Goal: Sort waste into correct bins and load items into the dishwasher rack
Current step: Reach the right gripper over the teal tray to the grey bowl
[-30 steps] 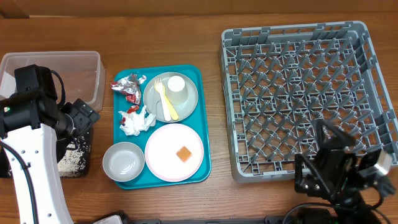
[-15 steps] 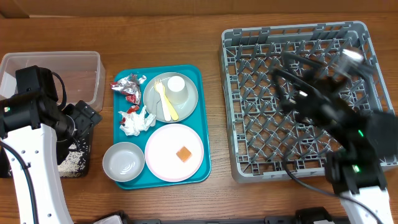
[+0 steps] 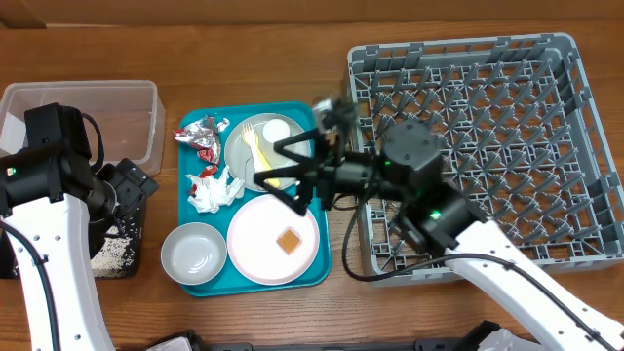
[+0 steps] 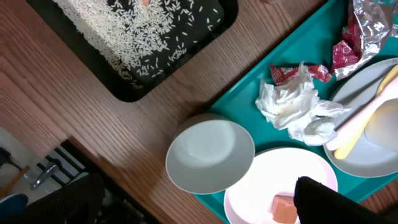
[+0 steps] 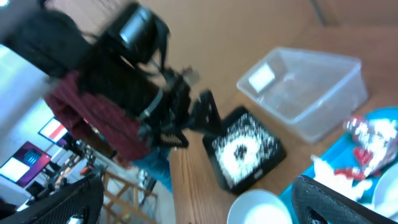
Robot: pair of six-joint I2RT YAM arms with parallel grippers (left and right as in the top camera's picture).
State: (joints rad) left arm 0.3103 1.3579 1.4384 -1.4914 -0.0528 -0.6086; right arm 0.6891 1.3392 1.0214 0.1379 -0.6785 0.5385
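The white bowl's plate-side rim [image 3: 225, 251] is the next goal. My right gripper tilts downward and lowers back across the pink plate to it.
On the teal tray [image 3: 317, 185] lie foil wrappers [image 3: 202, 134], a crumpled napkin [image 3: 216, 190], a white bowl [image 3: 193, 252], a pink plate [image 3: 255, 234] with an orange cube [image 3: 287, 241], and a grey-green plate [image 3: 242, 146] bearing a cup [image 3: 276, 132] and cutlery [image 3: 255, 154]. My right gripper [image 3: 283, 168] hangs open over the two plates, holding nothing. My left gripper [image 3: 135, 187] stands open and empty beside the black tray [image 3: 115, 252] of rice, with the bowl [image 4: 210, 155] and cube [image 4: 284, 208] ahead of it. The grey rack [image 3: 487, 146] is at the right.
A clear tub [image 3: 88, 117] stands at the back left, behind the black tray. The right arm reaches over the rack's front left corner. The right wrist view is blurred; it shows the tub [image 5: 305, 87], the rice tray [image 5: 245, 149] and the bowl [image 5: 255, 208].
My right arm has swung from the front right corner, across the rack, to above the teal tray. The left arm and all objects have stayed put.
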